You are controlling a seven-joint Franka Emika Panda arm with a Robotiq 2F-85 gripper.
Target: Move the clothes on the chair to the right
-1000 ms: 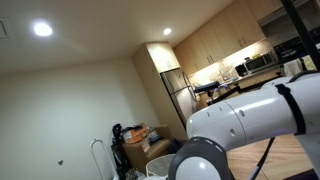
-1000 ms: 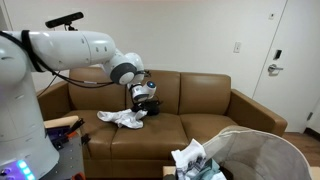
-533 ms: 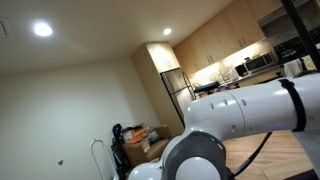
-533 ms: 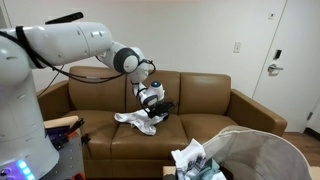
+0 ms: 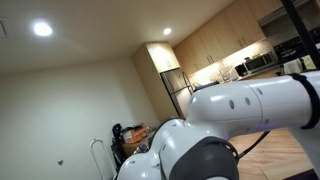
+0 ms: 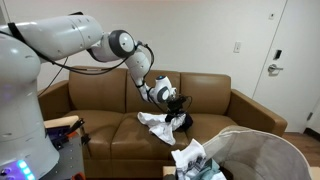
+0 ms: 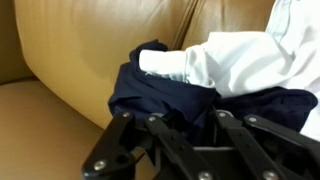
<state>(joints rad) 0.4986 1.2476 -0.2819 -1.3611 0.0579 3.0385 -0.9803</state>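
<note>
I should next lower my gripper toward the sofa's middle cushion (image 6: 176, 134) below it and open the gripper's fingers to let go of the bundle there, because the cloth already trails onto the sofa's seat.
The clothes are a bundle of white cloth (image 6: 154, 121) and dark navy cloth (image 6: 181, 122) on the seat of a brown leather sofa (image 6: 215, 100). My gripper (image 6: 175, 108) is shut on the bundle over the middle cushion, and the cloth trails down to the seat. In the wrist view the navy cloth (image 7: 165, 95) is pinched between the black fingers (image 7: 195, 118), with the white cloth (image 7: 250, 60) beyond it on the sofa's seat (image 7: 90, 45).
A white mesh laundry basket (image 6: 255, 155) with cloth in it stands in front of the sofa. A door (image 6: 295, 60) is at the far side. In an exterior view the robot arm (image 5: 230, 125) fills the foreground before a kitchen (image 5: 235, 60).
My gripper has dragged the clothes along the sofa from the left cushion toward the middle, to the right in the exterior view. The arm has shifted only slightly in the kitchen-side view.
</note>
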